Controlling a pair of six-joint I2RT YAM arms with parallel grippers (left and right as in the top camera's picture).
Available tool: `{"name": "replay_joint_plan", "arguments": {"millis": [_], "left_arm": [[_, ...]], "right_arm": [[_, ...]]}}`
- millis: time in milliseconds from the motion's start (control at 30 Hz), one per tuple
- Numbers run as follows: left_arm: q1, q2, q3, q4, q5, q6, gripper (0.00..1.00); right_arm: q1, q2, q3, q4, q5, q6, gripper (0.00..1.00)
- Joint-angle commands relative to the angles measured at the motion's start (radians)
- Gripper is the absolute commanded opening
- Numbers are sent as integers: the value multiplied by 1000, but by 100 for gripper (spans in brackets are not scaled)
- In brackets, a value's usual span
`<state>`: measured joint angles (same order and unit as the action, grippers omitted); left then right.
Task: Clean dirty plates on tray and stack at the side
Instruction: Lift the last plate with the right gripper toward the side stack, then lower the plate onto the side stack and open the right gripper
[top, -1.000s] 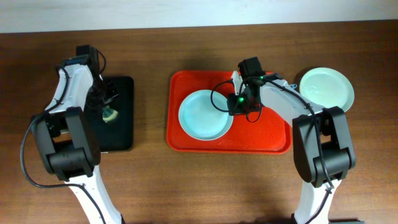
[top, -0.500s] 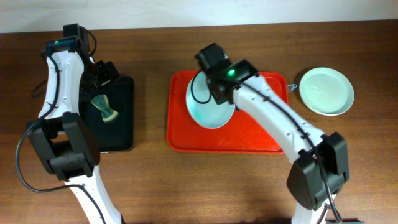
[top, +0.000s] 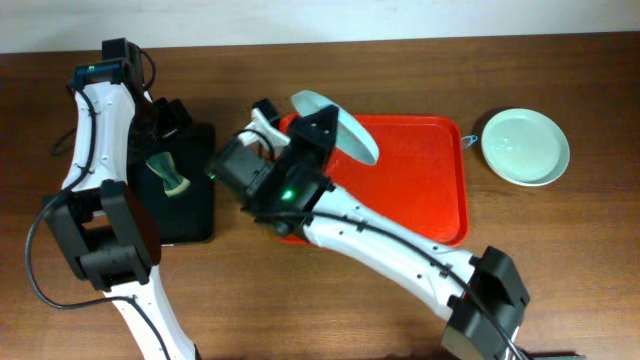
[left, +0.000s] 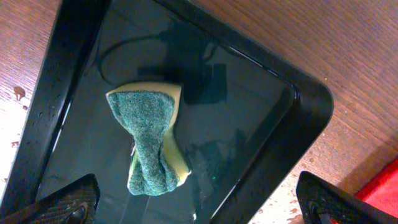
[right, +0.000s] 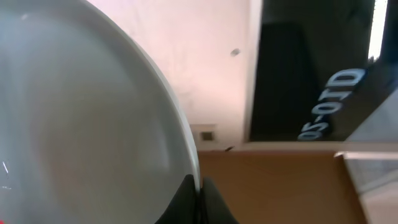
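Observation:
My right gripper should next swing the plate, which it holds tilted, across the red tray, turn it flat and lower it onto the other plate (top: 525, 147).
My right gripper (top: 312, 128) is shut on the rim of a pale-mint plate (top: 338, 122) and holds it tilted on edge, high above the left end of the red tray (top: 420, 170). In the right wrist view the fingers (right: 200, 186) pinch the plate's edge (right: 93, 124). The tray holds nothing. Another plate (top: 525, 145) lies on the table right of the tray. My left gripper (top: 165, 125) is open (left: 205, 208) and empty above a green and yellow sponge (left: 152, 140).
The sponge (top: 172, 178) lies in a wet black tray (top: 195, 225) at the left, which the left wrist view also shows (left: 273, 155). The raised right arm (top: 380, 240) crosses over the red tray's front left corner and hides it.
My right arm has lifted the plate off the red tray and swung it up and to the left. My left arm shifted slightly over the black tray and now holds still.

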<state>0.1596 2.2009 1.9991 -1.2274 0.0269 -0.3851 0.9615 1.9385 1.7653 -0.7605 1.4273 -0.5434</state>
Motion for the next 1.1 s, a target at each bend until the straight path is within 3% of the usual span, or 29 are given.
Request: {"name": "replay_joint_plan", "arguments": {"millis": [0,67,267,300,333,400,467,633,800,1067], "left_arm": [[7,-8,12,-1,7,5,99],[7,-8,12,-1,7,4,99],[7,-8,12,-1,7,5,99],[7,-8,12,-1,7,5,99],[7,-8,12,-1,8,4,99],[7,-8,12,-1,8,5,99],[7,-8,12,-1,7,5,99],[7,-8,12,-1,8,5,99],[7,-8,12,-1,8,4,99],[7,-8,12,-1,7,4,99]], "right_arm": [[11,-25,21,24,73,-75,4],[-32,-25,20,0,-38,90,4],[-461,-24,20,-221,-975,505,4],[-519,-24,20,-232,-1113,531,4],[-664,-24,20,-241,-1422,537,4],[-866,-23,20,-241,-1811,537,4],[-1080,-18,13,-248,-2039,537,4],[-1406,-17,-71,-255,-1868,534,4],[-1624,-17,-232,-26,-1856,684,4],[-1654,-17,-431,280,-1799,683,8]]}}
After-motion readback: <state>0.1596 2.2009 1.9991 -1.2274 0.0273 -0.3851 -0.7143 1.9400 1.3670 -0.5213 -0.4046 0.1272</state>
